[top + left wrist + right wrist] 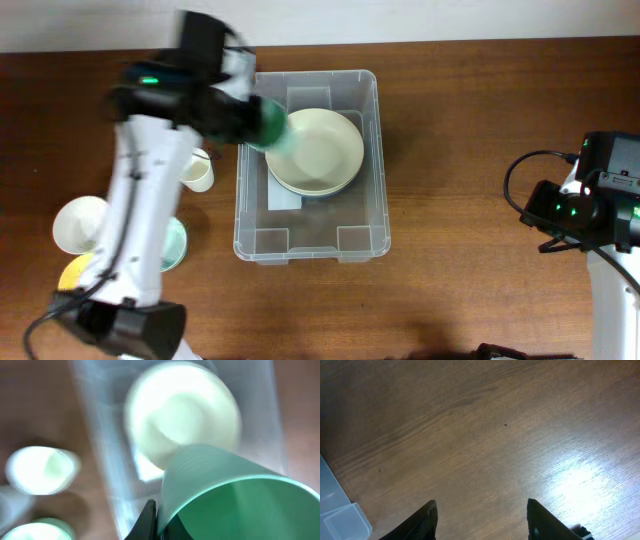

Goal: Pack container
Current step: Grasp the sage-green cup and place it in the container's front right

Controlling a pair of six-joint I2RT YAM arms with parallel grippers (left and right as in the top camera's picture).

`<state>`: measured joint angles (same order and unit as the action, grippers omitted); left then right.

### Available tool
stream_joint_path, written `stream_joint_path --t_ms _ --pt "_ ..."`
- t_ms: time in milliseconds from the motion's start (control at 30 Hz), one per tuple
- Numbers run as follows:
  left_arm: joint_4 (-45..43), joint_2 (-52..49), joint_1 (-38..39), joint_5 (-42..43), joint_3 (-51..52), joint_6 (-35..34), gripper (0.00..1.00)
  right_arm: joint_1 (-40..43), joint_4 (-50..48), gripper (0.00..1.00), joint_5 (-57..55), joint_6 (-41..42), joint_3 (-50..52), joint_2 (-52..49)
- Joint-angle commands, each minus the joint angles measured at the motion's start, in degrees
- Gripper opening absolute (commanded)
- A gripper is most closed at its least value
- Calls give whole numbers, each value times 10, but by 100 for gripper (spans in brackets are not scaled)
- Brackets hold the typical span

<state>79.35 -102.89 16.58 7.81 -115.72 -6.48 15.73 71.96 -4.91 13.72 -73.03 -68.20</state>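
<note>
I will next swing my left gripper back and down past the bowl and then let go of the cup, because the container's empty near end (352, 226) is below and back of the gripper.
The clear plastic container (360, 235) stands at the table's middle with a cream bowl (325, 150) inside; the container (105, 440) and the bowl (182, 415) also show in the left wrist view. My left gripper (262, 124) is shut on the rim of a green cup (235, 500) and holds it over the container's left wall, next to the bowl. The cup (272, 128) shows as a dark green blur from overhead. My right gripper (482, 520) is open and empty over bare wood at the far right.
Left of the container stand a cream cup (198, 172), a white cup (80, 222), a pale green bowl (174, 245) and a yellow piece (75, 272). A corner of the container (340, 515) shows in the right wrist view.
</note>
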Motion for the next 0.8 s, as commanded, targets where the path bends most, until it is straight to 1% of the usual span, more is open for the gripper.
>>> stream_joint_path --t_ms 0,100,267,433,600,767 --pt "22 -24 82 30 12 11 1 4 0 53 0 3 2 2" --pt "19 -52 143 29 24 11 1 4 0 53 2 3 2 2" --pt "19 -134 207 30 27 11 1 4 4 53 2 3 2 2" --pt "17 -190 213 30 32 11 0 4 4 53 2 3 2 2" --pt "4 -224 213 29 33 12 1 4 4 53 2 3 2 2" --pt "-39 -228 213 29 72 14 1 4 4 53 2 3 2 2"
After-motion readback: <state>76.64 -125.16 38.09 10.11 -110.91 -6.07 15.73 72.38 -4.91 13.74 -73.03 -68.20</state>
